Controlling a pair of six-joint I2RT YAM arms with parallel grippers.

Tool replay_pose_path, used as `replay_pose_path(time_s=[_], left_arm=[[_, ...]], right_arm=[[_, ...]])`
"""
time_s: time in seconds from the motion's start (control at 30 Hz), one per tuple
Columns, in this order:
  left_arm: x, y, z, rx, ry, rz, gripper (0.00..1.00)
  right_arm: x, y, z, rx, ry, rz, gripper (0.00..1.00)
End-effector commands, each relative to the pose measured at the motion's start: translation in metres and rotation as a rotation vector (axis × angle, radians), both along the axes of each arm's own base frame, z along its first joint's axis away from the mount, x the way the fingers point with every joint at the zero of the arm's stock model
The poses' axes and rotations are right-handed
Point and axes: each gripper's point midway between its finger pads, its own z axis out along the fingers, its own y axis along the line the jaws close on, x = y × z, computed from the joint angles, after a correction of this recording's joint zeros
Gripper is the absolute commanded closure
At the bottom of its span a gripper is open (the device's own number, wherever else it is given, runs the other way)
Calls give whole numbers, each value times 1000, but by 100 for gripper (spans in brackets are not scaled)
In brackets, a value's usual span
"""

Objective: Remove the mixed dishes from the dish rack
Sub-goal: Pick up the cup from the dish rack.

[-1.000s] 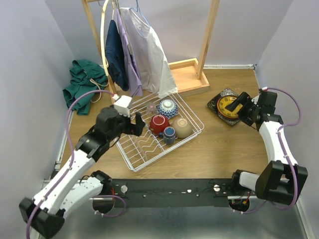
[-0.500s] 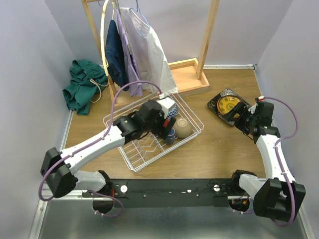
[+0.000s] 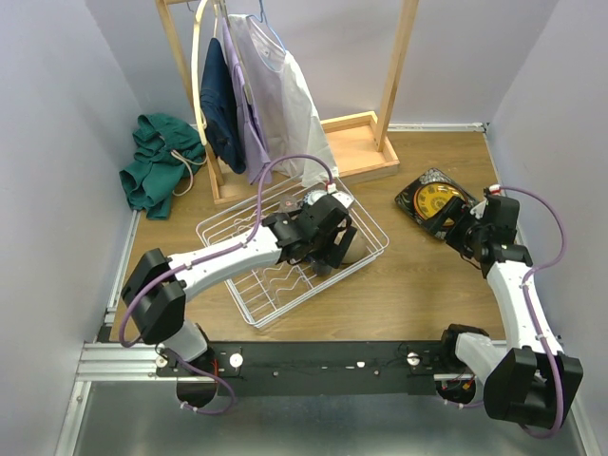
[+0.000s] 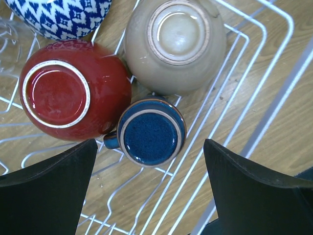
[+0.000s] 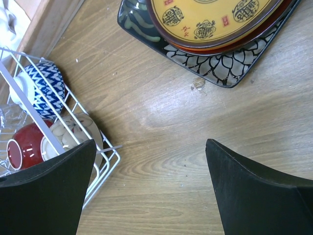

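I need to lower my open left gripper next and close it around the blue cup's body [image 3: 321, 269] [image 4: 150, 136] below, as my two fingers already frame the cup's upturned base.
The white wire dish rack [image 3: 225, 276] lies left of centre. My left gripper [image 3: 328, 249] hangs open over its right end. Below it, upside down, are a small blue cup [image 4: 151, 132], a red bowl [image 4: 68, 90] and a tan bowl [image 4: 176, 44]; a blue-white bowl [image 4: 58, 17] and a clear glass [image 4: 10, 44] sit at the view's edge. The cup lies just beyond the left gripper [image 4: 149, 191], untouched. On the table to the right a yellow plate [image 5: 210, 14] tops a stack on a black square plate [image 5: 215, 63]. My right gripper [image 5: 149, 191] is open over bare wood beside that stack.
A wooden clothes stand [image 3: 394, 76] with hanging garments [image 3: 266, 104] rises behind the rack, its base board [image 3: 356, 142] on the table. A green cloth [image 3: 157, 166] is heaped at the far left. The rack's corner [image 5: 98, 161] shows in the right wrist view.
My left arm has swung right from the rack's left side to above the bowls and cup. My right gripper has drawn back off the plate stack toward the near side.
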Motion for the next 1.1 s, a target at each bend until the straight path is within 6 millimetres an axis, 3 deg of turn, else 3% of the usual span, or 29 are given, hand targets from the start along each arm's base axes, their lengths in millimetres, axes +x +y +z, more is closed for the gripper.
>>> replay_pose_path(time_s=[0.0,0.3,0.87,0.9,1.07], left_arm=[[7,2,-7,36,5,90,1],[15,-3,-27,90,16,102,7],[4,-8,-50,115,100,69,17],[4,-9,-50,113,102,64,22],[1,-13,-53,106,125,50,28]], right_arm=[[0,0,-5,-27,-4,11,0],[-2,3,-8,-39,1,26,0],[-1,4,-11,-35,6,28,0],[-1,4,-11,-35,6,28,0],[-2,4,-12,-36,9,30,0]])
